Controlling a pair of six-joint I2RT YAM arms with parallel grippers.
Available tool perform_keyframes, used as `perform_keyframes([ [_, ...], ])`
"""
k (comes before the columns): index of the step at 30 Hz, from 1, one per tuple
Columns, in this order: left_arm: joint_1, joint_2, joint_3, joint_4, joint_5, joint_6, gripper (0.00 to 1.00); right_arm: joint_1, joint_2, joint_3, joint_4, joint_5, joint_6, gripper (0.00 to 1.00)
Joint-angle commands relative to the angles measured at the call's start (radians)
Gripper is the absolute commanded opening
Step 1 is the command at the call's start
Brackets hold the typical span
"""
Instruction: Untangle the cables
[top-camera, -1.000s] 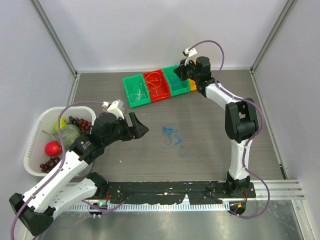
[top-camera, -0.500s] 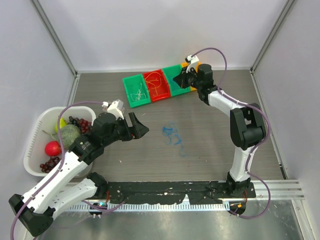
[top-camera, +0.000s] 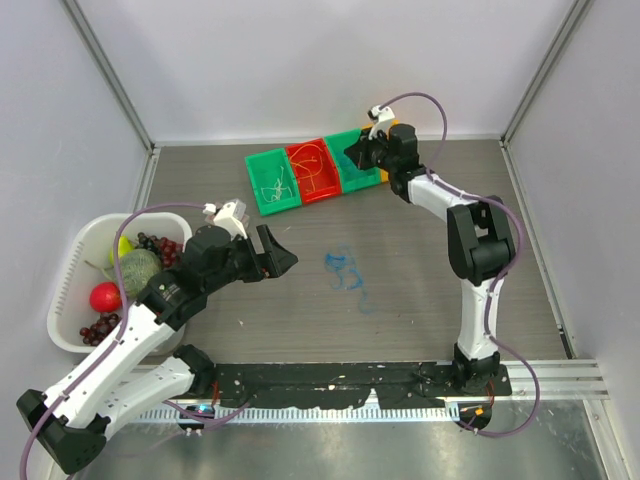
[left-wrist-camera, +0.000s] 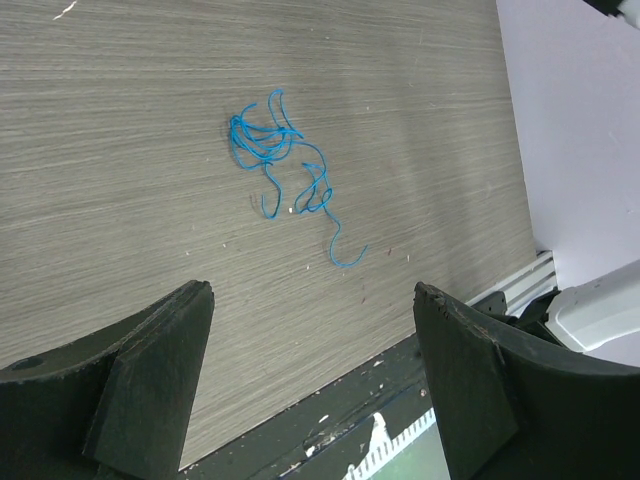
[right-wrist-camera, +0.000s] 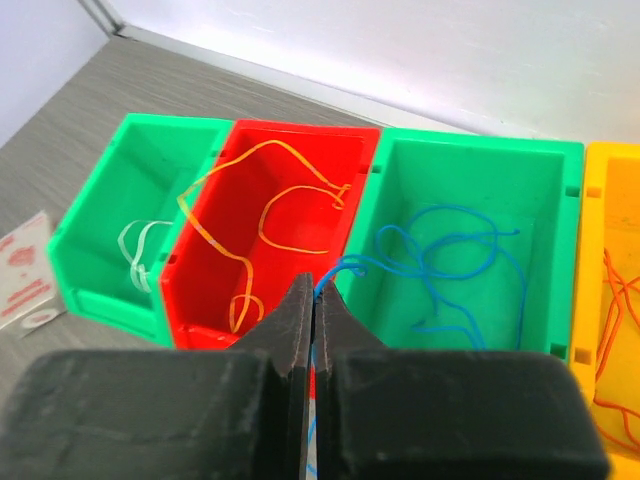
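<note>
I will move my right gripper toward the yellow bin and down over the green bin next, because the held blue cable goes across the green bin's rim next to the red bin.
A tangle of blue cable (top-camera: 345, 270) lies loose on the table's middle and shows in the left wrist view (left-wrist-camera: 285, 165). My left gripper (top-camera: 281, 256) is open and empty, a little left of the tangle. My right gripper (right-wrist-camera: 316, 290) is shut on a blue cable (right-wrist-camera: 450, 255) that trails into a green bin (right-wrist-camera: 560, 170). In the top view my right gripper (top-camera: 356, 155) hovers over that bin (top-camera: 352, 172). An orange-yellow cable (right-wrist-camera: 270, 200) lies in the red bin (top-camera: 312, 168). A whitish cable (right-wrist-camera: 140, 245) lies in the left green bin (top-camera: 272, 182).
A yellow bin (right-wrist-camera: 612, 200) with an orange cable stands right of the green one. A white basket (top-camera: 66, 262) of fruit sits at the table's left. A pale thing with red marks shows left of the bins in the right wrist view. Walls close the back and sides.
My right gripper came down a little over the bins, staying shut. My left arm has not moved.
</note>
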Motion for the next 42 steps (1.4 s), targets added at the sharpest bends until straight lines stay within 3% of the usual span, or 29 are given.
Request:
perform_keyframes([
  [1,0.001,-0.014,0.024,0.014,-0.006,0.014,0.85,-0.013,0.099,0.155,0.022,0.068,0.012,0.01],
  [8,0.003,0.007,0.029,0.017,-0.006,0.021,0.85,-0.016,0.280,0.357,-0.006,0.155,-0.020,0.01],
  [14,0.001,0.026,0.026,0.026,-0.001,0.021,0.85,-0.016,0.325,0.366,0.073,0.206,-0.053,0.01],
  [24,0.001,0.018,0.007,0.043,0.026,-0.002,0.85,0.010,0.319,0.300,-0.018,0.224,-0.107,0.05],
  [29,0.001,0.004,0.003,0.032,0.042,-0.018,0.85,0.013,0.357,0.409,-0.154,0.250,-0.103,0.09],
  [34,0.003,-0.046,0.000,0.001,0.042,-0.042,0.85,0.039,0.316,0.421,-0.231,0.351,-0.124,0.22],
  [38,0.003,-0.099,-0.006,-0.025,0.039,-0.067,0.85,0.060,0.343,0.559,-0.447,0.473,-0.141,0.34],
  [41,0.003,-0.116,0.001,-0.039,0.048,-0.076,0.85,0.074,0.351,0.668,-0.600,0.546,-0.144,0.59],
  [42,0.001,-0.122,0.003,-0.040,0.051,-0.081,0.85,0.080,0.336,0.668,-0.610,0.559,-0.144,0.61],
])
